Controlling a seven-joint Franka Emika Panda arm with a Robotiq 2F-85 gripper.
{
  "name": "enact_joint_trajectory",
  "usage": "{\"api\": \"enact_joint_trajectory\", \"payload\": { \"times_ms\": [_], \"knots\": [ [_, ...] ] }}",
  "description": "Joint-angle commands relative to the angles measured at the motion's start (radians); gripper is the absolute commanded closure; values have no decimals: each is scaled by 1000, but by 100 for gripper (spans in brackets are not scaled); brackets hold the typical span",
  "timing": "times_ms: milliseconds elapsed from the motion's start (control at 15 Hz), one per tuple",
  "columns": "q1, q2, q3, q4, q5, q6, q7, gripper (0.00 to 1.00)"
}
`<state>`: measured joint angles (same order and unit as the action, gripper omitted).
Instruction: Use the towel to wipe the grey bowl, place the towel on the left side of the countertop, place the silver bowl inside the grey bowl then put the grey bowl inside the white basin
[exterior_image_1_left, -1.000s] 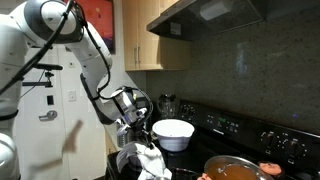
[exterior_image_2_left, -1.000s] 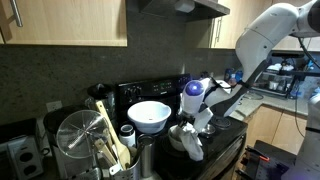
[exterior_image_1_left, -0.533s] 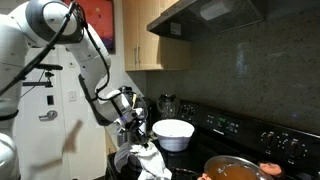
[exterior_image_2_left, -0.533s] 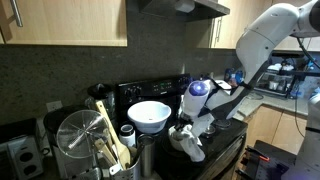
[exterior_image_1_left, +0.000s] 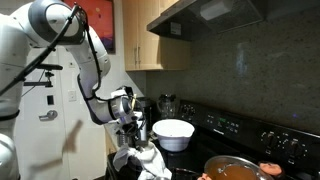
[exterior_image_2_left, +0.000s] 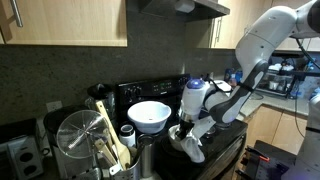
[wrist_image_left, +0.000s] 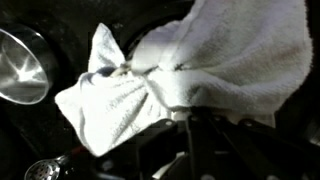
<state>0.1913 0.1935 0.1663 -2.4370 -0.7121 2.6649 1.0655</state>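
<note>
My gripper raises the towel (exterior_image_2_left: 189, 146) high toward the wooden utensils next, then lowers it by their holder (exterior_image_2_left: 124, 161) to release.
My gripper (exterior_image_1_left: 130, 138) is shut on a white towel (exterior_image_1_left: 146, 160) and holds it low over the black stovetop; it shows in both exterior views (exterior_image_2_left: 183, 131). The towel (exterior_image_2_left: 189, 146) hangs bunched below the fingers. In the wrist view the towel (wrist_image_left: 190, 65) fills most of the frame, pinched at the jaws (wrist_image_left: 190, 118). A shiny silver bowl (wrist_image_left: 20, 65) lies at the left edge of the wrist view. A white basin (exterior_image_1_left: 173, 133) stands on the stove just beyond the towel, also seen in an exterior view (exterior_image_2_left: 150, 116). The grey bowl is partly hidden.
A pan of orange food (exterior_image_1_left: 235, 170) sits at the stove's near side. A holder with wooden utensils (exterior_image_2_left: 110, 150) and a round metal wire object (exterior_image_2_left: 78, 140) stand beside the basin. Stove knobs (exterior_image_1_left: 280, 140) line the back panel. Cabinets hang overhead.
My gripper has moved slightly down and sideways over the stovetop with the towel still in it. The basin has not moved.
</note>
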Motion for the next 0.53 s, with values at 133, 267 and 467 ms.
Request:
{"api": "enact_joint_trajectory", "payload": {
  "times_ms": [133,267,467],
  "knots": [
    [51,-94,-17,11,-50,-173,-26,95],
    [49,-150,4,9,-3,-177,-61,95],
    [56,-252,37,29,81,-178,-160,96]
  ]
}}
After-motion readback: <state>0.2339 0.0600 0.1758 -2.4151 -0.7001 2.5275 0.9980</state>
